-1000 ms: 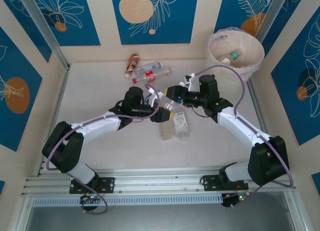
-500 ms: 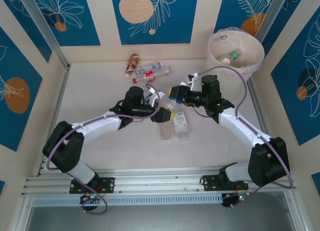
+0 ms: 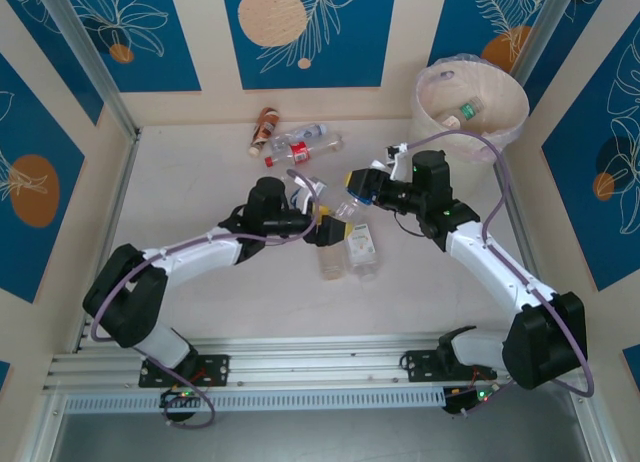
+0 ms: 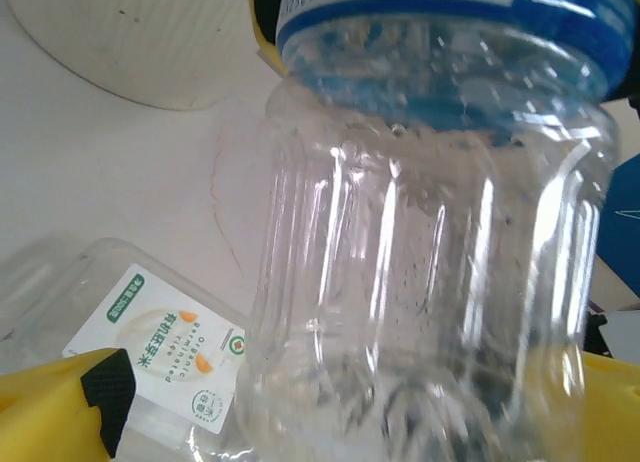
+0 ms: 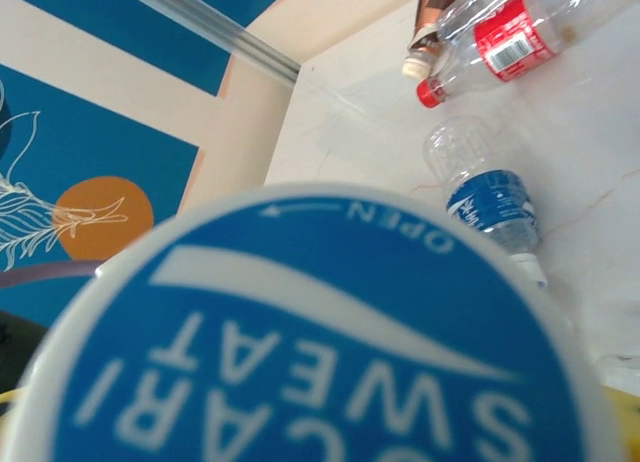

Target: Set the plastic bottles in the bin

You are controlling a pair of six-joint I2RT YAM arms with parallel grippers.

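Note:
My right gripper holds the bottle and needs to lift it and swing it outward over the bin's opening (image 3: pixel 468 98) to let it go, since my open left gripper leaves the bottle's base free.
A clear plastic bottle (image 3: pixel 347 199) with a blue label hangs above the table middle. My right gripper (image 3: pixel 365 188) is shut on its cap end. The blue cap (image 5: pixel 320 342) sits right in front of the right wrist camera. My left gripper (image 3: pixel 324 228) is open; its yellow fingers (image 4: pixel 60 407) stand wide on either side of the bottle's clear base (image 4: pixel 420 312) without pressing it. Two more bottles (image 3: pixel 346 252) lie side by side just below the grippers. The cream-white bin (image 3: pixel 505 122) stands at the far right with bottles inside.
A brown bottle (image 3: pixel 264 130), a red-labelled one (image 3: pixel 290 154) and a clear one (image 3: pixel 312 137) lie near the back wall. Another blue-labelled bottle (image 5: pixel 490 207) lies on the table left of the right gripper. Blue patterned walls enclose the table.
My right gripper closed on the blue-labelled bottle's cap end and drew slightly right and back. My left gripper's jaws opened off the bottle's base.

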